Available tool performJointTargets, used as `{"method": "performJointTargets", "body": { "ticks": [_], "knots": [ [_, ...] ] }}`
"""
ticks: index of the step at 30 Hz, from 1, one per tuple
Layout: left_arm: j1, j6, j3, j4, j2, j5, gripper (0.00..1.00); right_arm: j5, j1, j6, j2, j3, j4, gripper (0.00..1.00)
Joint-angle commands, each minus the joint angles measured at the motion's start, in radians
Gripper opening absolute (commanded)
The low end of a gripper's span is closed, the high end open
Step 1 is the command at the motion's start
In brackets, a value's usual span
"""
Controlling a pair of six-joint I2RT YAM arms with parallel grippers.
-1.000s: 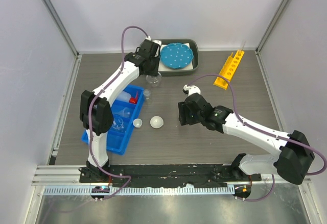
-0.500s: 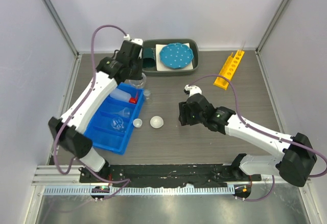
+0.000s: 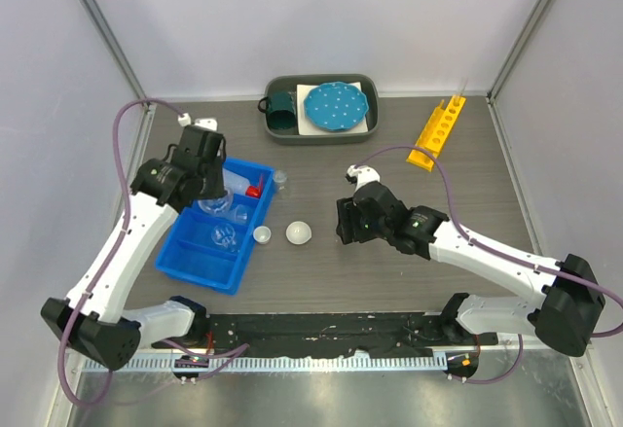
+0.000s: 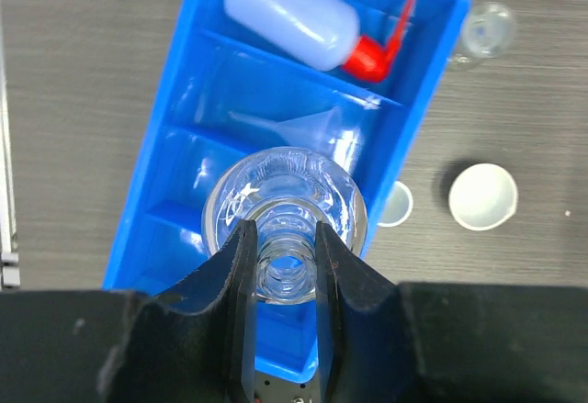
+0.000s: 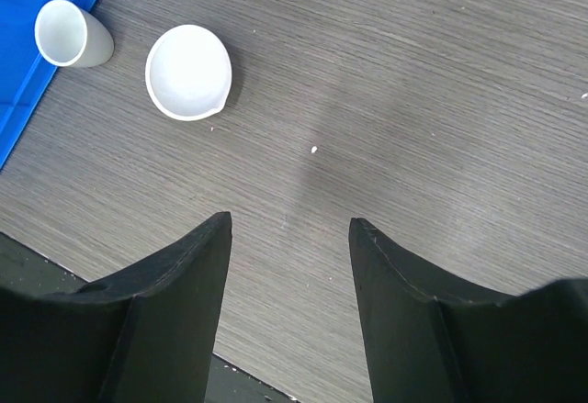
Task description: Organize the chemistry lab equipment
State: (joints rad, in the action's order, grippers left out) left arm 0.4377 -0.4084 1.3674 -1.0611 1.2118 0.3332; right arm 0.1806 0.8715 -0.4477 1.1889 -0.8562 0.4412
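The left gripper brings the flask (image 4: pixel 285 203) back and down next and releases it in the tray's empty compartment end (image 4: pixel 195 172) beside the clear glass item, which lies below and back.
My left gripper (image 4: pixel 282 247) is shut on the neck of the small clear flask (image 4: pixel 285 203) and holds it above the blue compartment tray (image 4: pixel 163 114). In the top view the left gripper (image 3: pixel 208 192) is over the tray's (image 3: pixel 185 257) back left edge. The white squeeze bottle with red nozzle (image 4: pixel 292 17) and a clear funnel (image 4: pixel 312 132) lie in the tray. A small clear beaker (image 4: pixel 485 30) and two small round dishes (image 4: pixel 483 196) (image 4: pixel 396 204) stand right of the tray. My right gripper (image 5: pixel 289 224) is open and empty over bare table, right of the dishes (image 5: pixel 188 71) (image 5: pixel 66 34). The yellow rack (image 3: pixel 436 130) lies at the back right.
A grey tray (image 3: pixel 287 135) at the back holds a teal mug (image 3: pixel 283 113) and a blue white-dotted plate (image 3: pixel 336 104). Another clear glass item (image 3: pixel 226 238) sits in the blue tray's near part. White walls enclose the table on three sides.
My left arm has swung from beside the grey tray forward and left, carrying the flask over the blue tray. The right arm has barely moved.
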Motion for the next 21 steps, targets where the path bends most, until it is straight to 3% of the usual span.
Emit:
{"method": "performJointTargets", "body": {
  "ticks": [1,9,21],
  "knots": [
    [-0.069,-0.012,-0.053,0.012,-0.086,0.024,0.0,0.002,0.012,0.009,-0.018,-0.007,-0.039,0.59],
    [-0.226,0.01,-0.2,0.058,-0.13,-0.043,0.0,-0.001,0.02,0.009,-0.015,0.002,-0.058,0.59],
    [-0.353,0.028,-0.303,0.142,-0.106,-0.089,0.0,-0.013,0.021,0.009,0.02,0.013,-0.081,0.59]
  ]
}}
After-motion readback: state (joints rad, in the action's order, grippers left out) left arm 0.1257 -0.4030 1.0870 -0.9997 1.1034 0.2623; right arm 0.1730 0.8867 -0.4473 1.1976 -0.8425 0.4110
